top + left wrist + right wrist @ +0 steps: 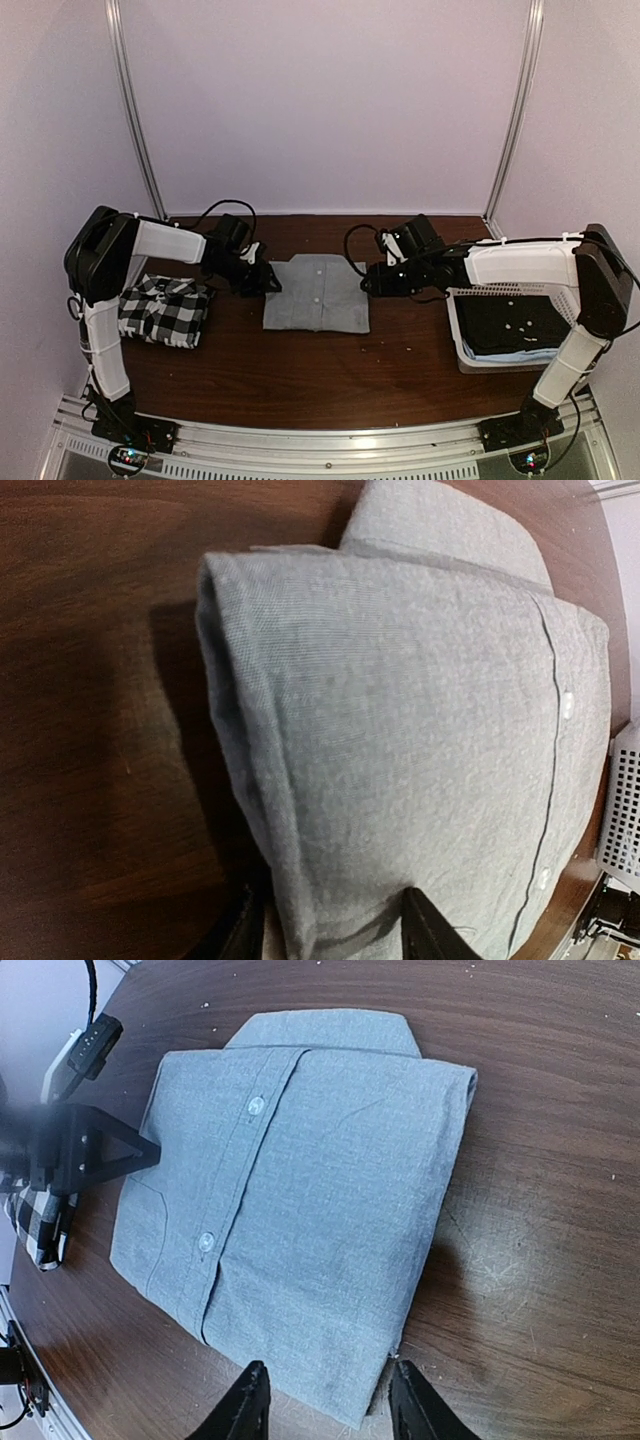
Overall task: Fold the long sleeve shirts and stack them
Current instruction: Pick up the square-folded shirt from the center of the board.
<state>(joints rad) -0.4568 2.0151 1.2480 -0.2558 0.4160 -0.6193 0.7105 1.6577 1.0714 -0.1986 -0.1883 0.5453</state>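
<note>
I should keep my left gripper low and close it first on the grey shirt's folded edge point(282, 283) point(296, 917) to get it.
The grey long sleeve shirt point(318, 293) lies folded into a rectangle at the table's middle, buttons up and collar at the far side. The checked shirt point(163, 308) lies folded at the left. My left gripper point(268, 280) is at the grey shirt's left edge. In the left wrist view its open jaws point(335, 935) straddle the shirt's folded edge point(400, 750). My right gripper point(368, 280) is at the shirt's right edge. In the right wrist view it is open point(328, 1405) over the near corner of the grey shirt point(300, 1210).
A white slatted basket point(458, 330) with dark clothes in it stands at the right, under the right arm. The checked shirt point(40, 1225) and the left gripper point(100, 1150) also show in the right wrist view. Dark wooden table point(330, 375); walls close behind.
</note>
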